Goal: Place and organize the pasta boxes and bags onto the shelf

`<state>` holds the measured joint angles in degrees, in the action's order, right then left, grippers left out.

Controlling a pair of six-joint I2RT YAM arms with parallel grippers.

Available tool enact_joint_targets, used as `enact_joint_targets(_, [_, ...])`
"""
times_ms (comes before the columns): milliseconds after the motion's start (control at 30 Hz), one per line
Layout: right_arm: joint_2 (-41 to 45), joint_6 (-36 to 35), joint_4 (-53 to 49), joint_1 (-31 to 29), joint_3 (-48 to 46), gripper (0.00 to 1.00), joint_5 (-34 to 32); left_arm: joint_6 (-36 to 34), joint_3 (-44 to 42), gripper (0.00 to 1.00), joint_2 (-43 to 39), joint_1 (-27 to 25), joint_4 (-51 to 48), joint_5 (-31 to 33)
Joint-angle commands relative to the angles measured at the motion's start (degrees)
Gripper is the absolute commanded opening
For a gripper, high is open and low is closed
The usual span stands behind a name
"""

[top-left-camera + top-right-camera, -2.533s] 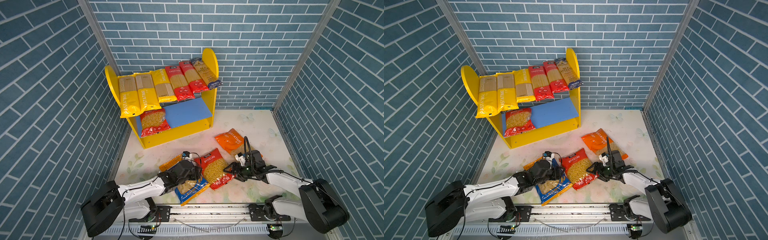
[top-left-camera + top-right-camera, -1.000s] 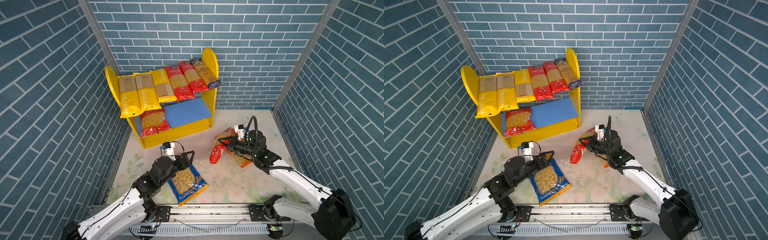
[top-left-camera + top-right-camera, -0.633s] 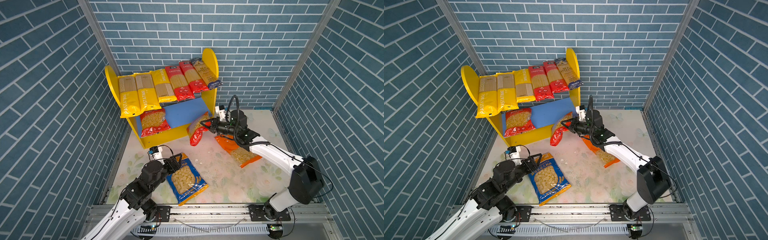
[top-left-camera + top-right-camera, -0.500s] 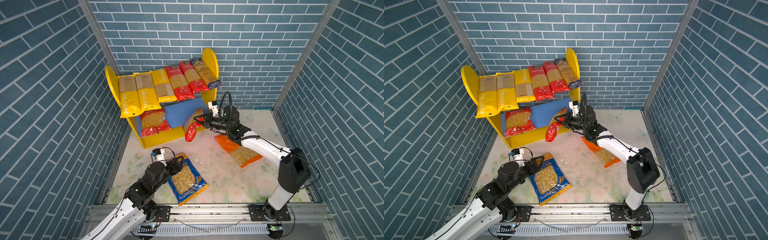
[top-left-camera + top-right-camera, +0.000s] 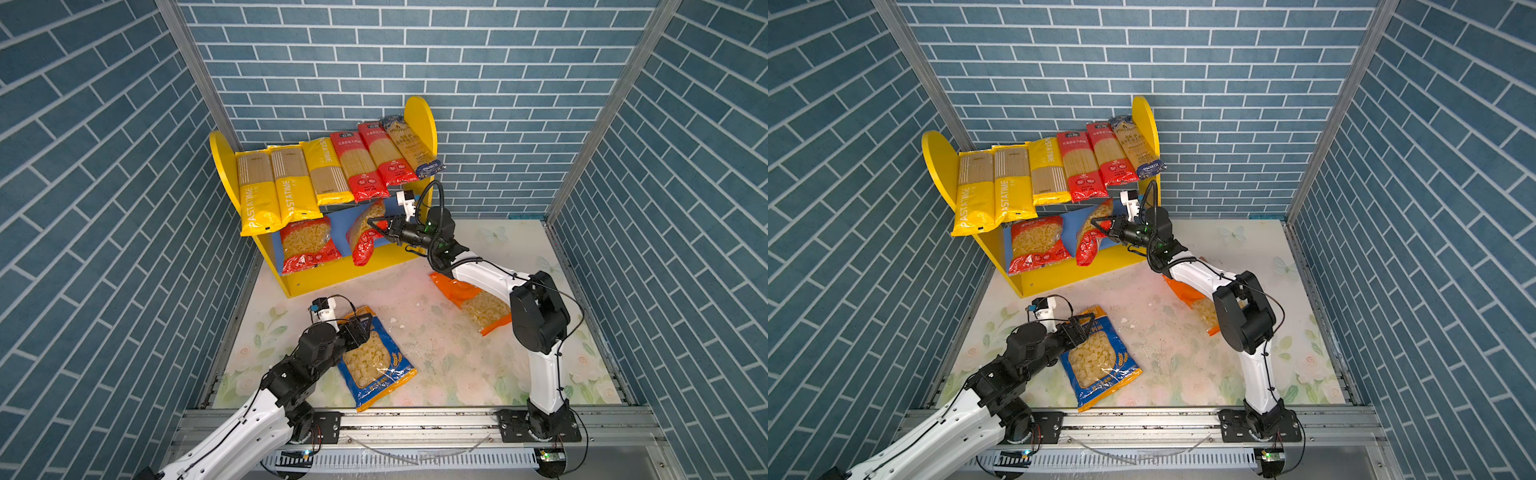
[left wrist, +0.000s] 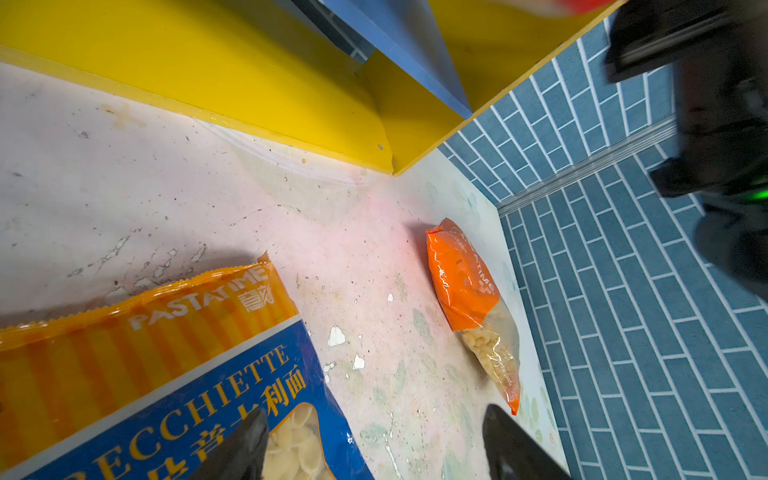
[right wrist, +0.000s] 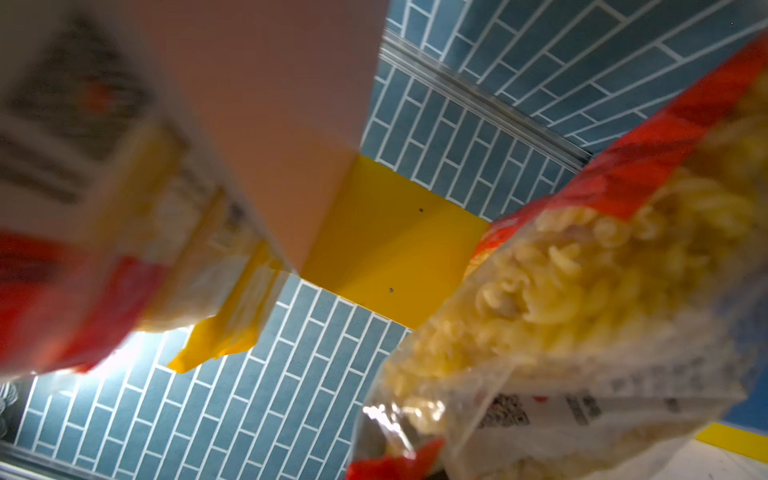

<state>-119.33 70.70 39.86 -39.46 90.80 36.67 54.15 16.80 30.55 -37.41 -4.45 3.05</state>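
The robot's right gripper will next turn and lower the tilted bag flat onto the blue lower board (image 5: pixel 341 225) beside the first red bag and let it go, because that part of the board is bare.
The shelf (image 5: pixel 340 272) stands at the back left, with several long spaghetti packs (image 5: pixel 332 174) lying across its upper board. One red short-pasta bag (image 5: pixel 307 245) rests on the left of the blue lower board. My right gripper (image 5: pixel 374 226) is shut on a second red bag (image 5: pixel 363 239), which hangs tilted at the lower tier's front; this bag (image 7: pixel 582 291) fills the right side of the right wrist view and hides the fingers. My left gripper (image 5: pixel 363 324) is open over the top edge of the blue bag (image 5: pixel 374 361) on the floor, with one finger (image 6: pixel 249 436) over the bag's window.
An orange bag (image 5: pixel 478 303) lies on the floor under my right forearm. Small white crumbs (image 5: pixel 392 321) dot the floral mat. Blue brick walls close in on three sides. The arms' metal rail (image 5: pixel 415 419) runs along the front.
My right gripper has carried the red bag from mid-floor back and left to the shelf's lower tier. The left gripper stays open by the blue bag, but has moved a little to the front and left.
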Motion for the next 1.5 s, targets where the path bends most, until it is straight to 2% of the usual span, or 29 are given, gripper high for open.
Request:
enact_joint_targets(0, [-2.1, 5.2, 10.3, 2.2, -5.8, 0.0, -2.6, -1.6, -0.2, 0.81, -2.9, 0.4, -3.3, 1.6])
enact_joint_targets(100, [0.6, 3.2, 7.2, 2.6, -11.9, 0.0, -4.3, -1.5, -0.9, 0.82, -4.7, 0.4, -4.6, 1.8])
enact_joint_targets(233, [1.7, 1.6, 1.4, 2.5, -12.9, 0.0, -6.5, -1.3, -1.7, 0.81, -3.6, 0.4, -3.3, 1.4])
enact_joint_targets(467, [-3.3, 8.2, 7.2, 0.1, -4.2, 0.0, -9.2, -1.1, -1.1, 0.81, -0.3, 0.4, -1.1, 0.3])
enact_joint_targets(600, [-5.8, 8.0, 2.9, -0.1, 3.5, 0.0, -11.0, -1.1, -1.1, 0.81, -1.8, 0.3, -2.8, 0.8])
enact_joint_targets(733, [-12.1, 7.7, -1.7, -0.1, 12.7, 0.0, -11.4, -1.0, -1.1, 0.81, -2.6, 0.3, -4.1, 0.8])
enact_joint_targets(900, [-17.3, 6.3, -6.2, -0.1, 18.5, 0.0, -11.7, -1.1, -1.2, 0.81, -4.9, 0.4, -6.7, 1.3])
enact_joint_targets(1067, [-18.8, 6.9, -6.6, -0.6, 17.2, 0.0, -11.2, -1.1, -1.7, 0.81, -6.5, 0.4, -8.0, 1.9])
enact_joint_targets(1267, [-18.4, 7.8, -6.0, -1.0, 15.6, 0.0, -9.7, -1.2, -1.6, 0.81, -4.3, 0.4, -6.1, 1.4])
enact_joint_targets(1467, [-15.3, 9.9, -3.5, 0.1, 11.4, 0.0, -6.3, -2.0, -0.8, 0.81, -4.6, 0.3, -7.1, 1.7])
